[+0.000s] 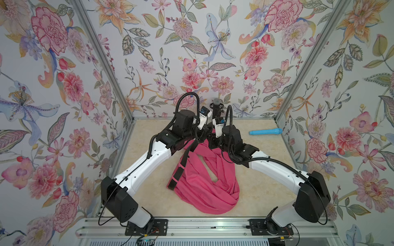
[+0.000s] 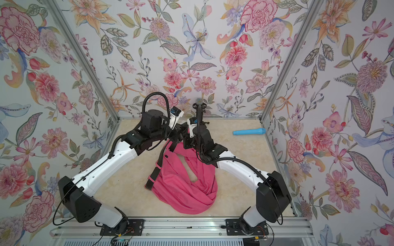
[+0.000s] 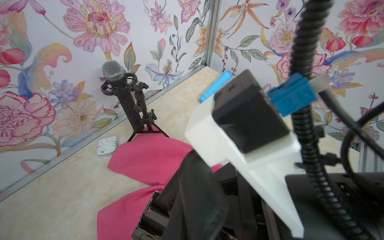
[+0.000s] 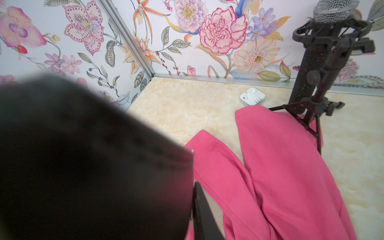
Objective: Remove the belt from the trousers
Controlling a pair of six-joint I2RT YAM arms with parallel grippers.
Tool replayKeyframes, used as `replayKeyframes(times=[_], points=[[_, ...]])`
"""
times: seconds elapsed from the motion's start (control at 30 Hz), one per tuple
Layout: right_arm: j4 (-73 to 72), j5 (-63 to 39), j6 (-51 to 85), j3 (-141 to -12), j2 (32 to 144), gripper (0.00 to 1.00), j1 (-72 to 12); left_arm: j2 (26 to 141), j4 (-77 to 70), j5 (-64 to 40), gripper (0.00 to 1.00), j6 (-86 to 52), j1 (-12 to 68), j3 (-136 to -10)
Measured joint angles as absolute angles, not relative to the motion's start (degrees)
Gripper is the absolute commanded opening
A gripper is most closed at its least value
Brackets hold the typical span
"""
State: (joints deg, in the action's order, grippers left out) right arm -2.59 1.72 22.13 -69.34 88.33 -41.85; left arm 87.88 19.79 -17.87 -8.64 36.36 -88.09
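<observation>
The left gripper should next move away from the right gripper, over the bare tabletop [image 1: 170, 165] beside the waistband, to let go of the belt, since the belt's strap lies by the buckle.
The pink trousers [image 1: 204, 191] [image 2: 183, 191] lie bunched on the table's middle, their legs reaching toward the back wall [image 4: 280, 166]. The black belt [image 1: 178, 172] [image 2: 162, 154] runs through the waistband loops on the heap's left side and rises taut to where both wrists meet. My left gripper [image 1: 199, 139] is shut on the belt, whose strap [image 3: 195, 197] fills the left wrist view beside a glossy dark buckle-like piece [image 3: 152, 214]. My right gripper [image 1: 211, 140] sits close against it. Its jaws are hidden behind a dark blurred mass in the right wrist view.
A black microphone on a tripod [image 1: 217, 106] [image 3: 124, 97] stands at the back wall with one trouser leg against its feet. A white earphone case [image 3: 108, 146] [image 4: 252, 96] lies near it. A blue cylinder [image 1: 265, 132] rests at the back right. Flowered walls enclose three sides.
</observation>
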Motion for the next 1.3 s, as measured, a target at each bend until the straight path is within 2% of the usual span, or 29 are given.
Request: replayKeyframes(times=[0.07, 0.17, 0.27, 0.53, 0.63, 0.7, 0.83, 0.97, 1.13, 1.17, 1.3], points=[[-3.1, 1.7, 22.4, -69.3, 88.8, 0.21, -41.5, 87.9, 19.5, -17.9, 0.00, -8.9, 36.2, -88.1], [-3.3, 1.7, 23.0, -69.3, 89.6, 0.21, -40.9, 87.4, 18.0, -19.2, 0.00, -9.4, 36.2, -88.2], [-3.4, 1.0, 23.0, -69.3, 90.9, 0.14, -40.8, 86.6, 16.6, -21.5, 0.00, -9.6, 36.3, -88.8], [-3.9, -0.6, 22.8, -68.2, 95.4, 0.11, -40.2, 83.2, 11.0, -27.0, 0.00, -10.7, 36.3, -89.4], [-4.5, -1.3, 22.9, -66.3, 96.7, 0.01, -39.6, 81.3, 9.6, -28.1, 0.00, -11.0, 35.9, -89.4], [-5.5, -1.4, 22.9, -64.2, 96.6, 0.00, -39.2, 80.4, 8.8, -28.4, 0.00, -11.4, 35.2, -89.3], [-7.3, -0.6, 22.8, -60.1, 93.7, 0.00, -38.9, 77.7, 5.2, -27.8, 0.00, -13.5, 29.4, -84.0], [-6.7, 1.7, 21.8, -57.2, 84.8, 0.00, -37.8, 76.2, 2.0, -24.5, 0.00, -14.8, 20.4, -74.8], [-3.7, 5.7, 18.6, -59.3, 73.2, 0.00, -35.1, 80.0, 0.0, -19.0, 0.21, -13.1, 17.2, -65.3], [-2.5, 6.5, 18.0, -60.7, 72.0, 0.00, -34.8, 81.1, -0.1, -19.0, 0.29, -12.6, 17.3, -64.0], [2.5, 8.0, 15.8, -66.8, 71.2, 0.00, -34.7, 83.4, 0.4, -19.0, 0.73, -8.8, 18.4, -61.8]])
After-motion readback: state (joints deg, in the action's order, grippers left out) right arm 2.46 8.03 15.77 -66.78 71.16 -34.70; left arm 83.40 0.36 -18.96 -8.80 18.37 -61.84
